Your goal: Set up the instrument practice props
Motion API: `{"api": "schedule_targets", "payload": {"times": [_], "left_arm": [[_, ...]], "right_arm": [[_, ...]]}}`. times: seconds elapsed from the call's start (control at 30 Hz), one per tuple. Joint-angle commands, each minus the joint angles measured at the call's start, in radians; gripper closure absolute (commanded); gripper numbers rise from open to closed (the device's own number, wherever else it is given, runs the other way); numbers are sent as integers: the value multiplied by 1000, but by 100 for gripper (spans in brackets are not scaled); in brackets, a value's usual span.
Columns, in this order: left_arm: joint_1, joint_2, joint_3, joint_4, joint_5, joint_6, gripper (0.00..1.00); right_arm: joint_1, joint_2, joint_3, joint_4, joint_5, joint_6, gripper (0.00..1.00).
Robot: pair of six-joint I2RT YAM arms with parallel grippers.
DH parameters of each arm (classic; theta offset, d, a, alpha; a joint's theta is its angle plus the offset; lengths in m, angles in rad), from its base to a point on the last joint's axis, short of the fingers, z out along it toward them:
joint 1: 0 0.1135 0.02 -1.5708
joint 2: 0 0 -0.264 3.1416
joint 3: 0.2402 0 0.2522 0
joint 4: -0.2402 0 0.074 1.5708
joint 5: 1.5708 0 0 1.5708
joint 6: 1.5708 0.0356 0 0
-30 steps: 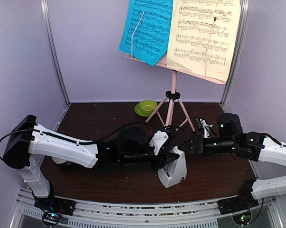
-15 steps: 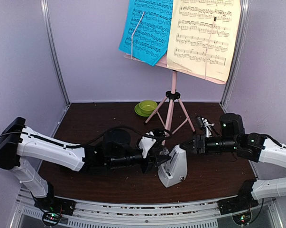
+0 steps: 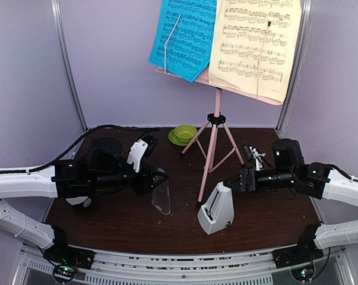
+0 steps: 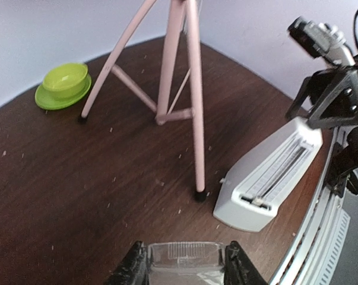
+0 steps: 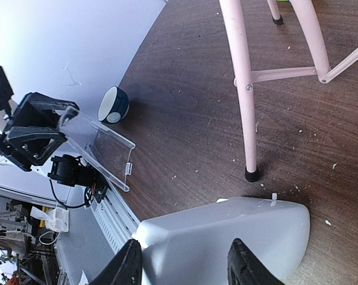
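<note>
My left gripper should go down and to its left in the top view next, with its fingers tilting down, and let go of the cover (image 3: 161, 195), because bare tabletop lies below it and that way.
The pink music stand (image 3: 213, 127) stands at the back on its tripod. It holds a blue page (image 3: 183, 37) and a pale-yellow page (image 3: 256, 44). The white metronome (image 3: 216, 209) stands uncovered in front of the stand, with its pendulum face showing in the left wrist view (image 4: 268, 178). My right gripper (image 3: 233, 180) is shut on the metronome's top (image 5: 226, 234). My left gripper (image 3: 158, 178) is shut on the clear cover (image 3: 161, 195) and holds it to the left of the metronome, apart from it. The cover also shows between my fingers in the left wrist view (image 4: 184, 256).
A green bowl on a saucer (image 3: 183, 134) sits at the back, left of the stand's legs. A small white-and-dark cup (image 5: 114, 104) stands beyond the left arm. The stand's front leg (image 4: 196, 119) ends just behind the metronome. The table's metal front edge (image 4: 321, 208) is close.
My left arm has pulled back to the left with the clear cover, lifting it off the metronome. My right gripper stays on the metronome's top.
</note>
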Motion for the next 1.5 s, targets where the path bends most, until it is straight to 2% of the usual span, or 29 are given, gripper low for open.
{"api": "schedule_targets", "payload": {"times": [0.0, 0.17, 0.27, 0.4, 0.73, 0.8, 0.9, 1.0, 1.13, 1.3, 1.47], "left_arm": [[50, -43, -38, -244, -24, -164, 96], [144, 59, 38, -537, -42, -241, 99], [210, 170, 84, -617, -16, -242, 100], [257, 283, 132, -649, -9, -232, 100], [325, 449, 182, -613, -26, -201, 99], [331, 468, 187, -611, -30, -199, 92], [334, 494, 193, -605, -27, -196, 77], [336, 511, 186, -593, -16, -190, 58], [336, 501, 183, -578, 4, -161, 33], [322, 356, 160, -466, 58, -57, 25], [302, 249, 105, -327, 87, -29, 24]], "right_arm": [[-16, 38, -15, -161, 56, -39, 51], [-16, 52, 14, -167, 50, -47, 50], [-14, 54, 29, -162, 51, -45, 48], [-11, 56, 72, -182, 65, -46, 41], [1, 18, 194, -285, 168, -11, 16], [12, 17, 228, -340, 210, 18, 14], [36, 27, 273, -412, 243, 78, 6], [89, 35, 318, -461, 282, 94, 1], [138, 50, 340, -500, 305, 87, 0], [199, 81, 356, -496, 338, 108, 2], [224, 153, 436, -542, 448, 164, 4]]}}
